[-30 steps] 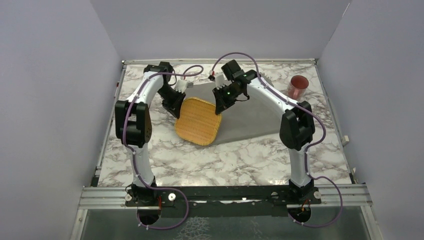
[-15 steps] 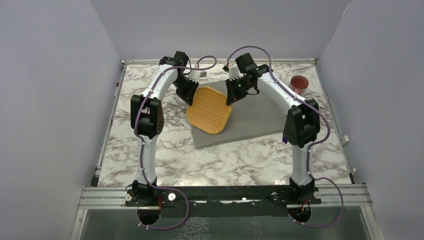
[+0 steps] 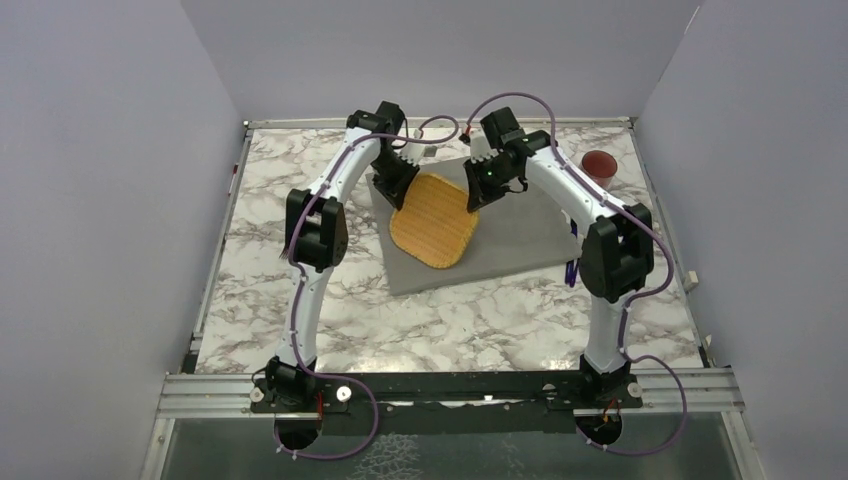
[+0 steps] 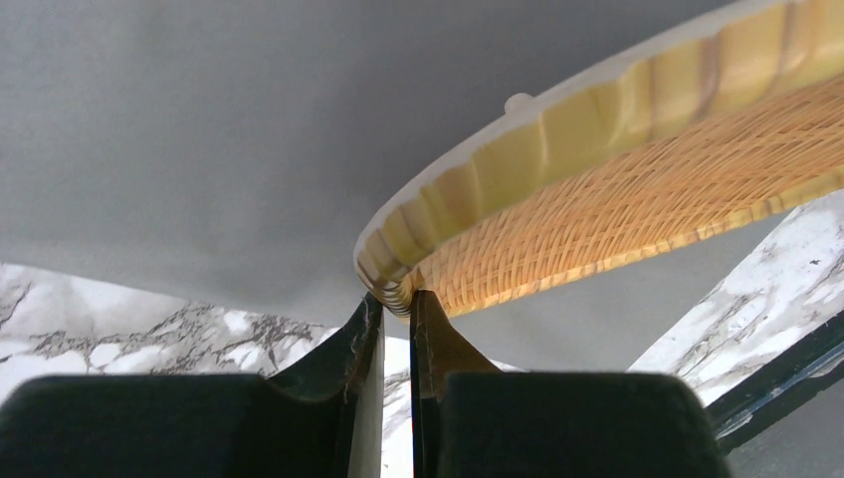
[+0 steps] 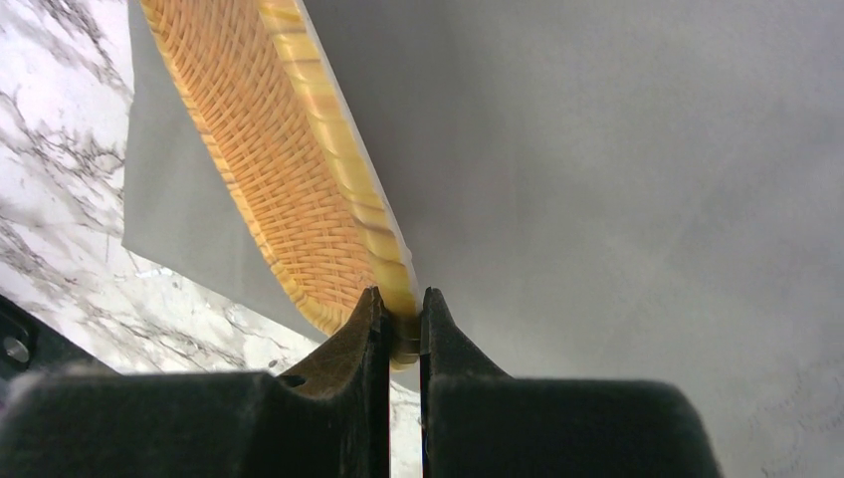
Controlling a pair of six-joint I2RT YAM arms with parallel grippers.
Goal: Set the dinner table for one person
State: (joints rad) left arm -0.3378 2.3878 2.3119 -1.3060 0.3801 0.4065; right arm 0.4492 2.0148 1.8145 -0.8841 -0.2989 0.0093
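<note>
My left gripper should move down and to the right in the top view next, toward the placemat's middle (image 3: 488, 232), and then let go. The plate is hanging off-centre above it.
A square woven wicker plate (image 3: 434, 220) hangs above the grey cloth placemat (image 3: 520, 235), which lies on the marble dinner table (image 3: 300, 310). My left gripper (image 3: 398, 196) is shut on the plate's left rim, and my right gripper (image 3: 470, 196) is shut on its right rim. In the left wrist view the black fingers (image 4: 366, 329) pinch the plate's corner edge (image 4: 383, 264). The right wrist view has the plate's rim (image 5: 398, 289) clamped between the right gripper's fingers (image 5: 438, 329), with the placemat (image 5: 617, 179) below.
A dark red cup (image 3: 600, 164) stands on the marble at the back right. Grey walls close in the left, right and far sides. The arm bases sit on a metal rail (image 3: 450, 390) at the near edge.
Both arms have carried the wicker plate toward the back right, from the placemat's left edge to over its left part. More of the placemat's left side now lies uncovered.
</note>
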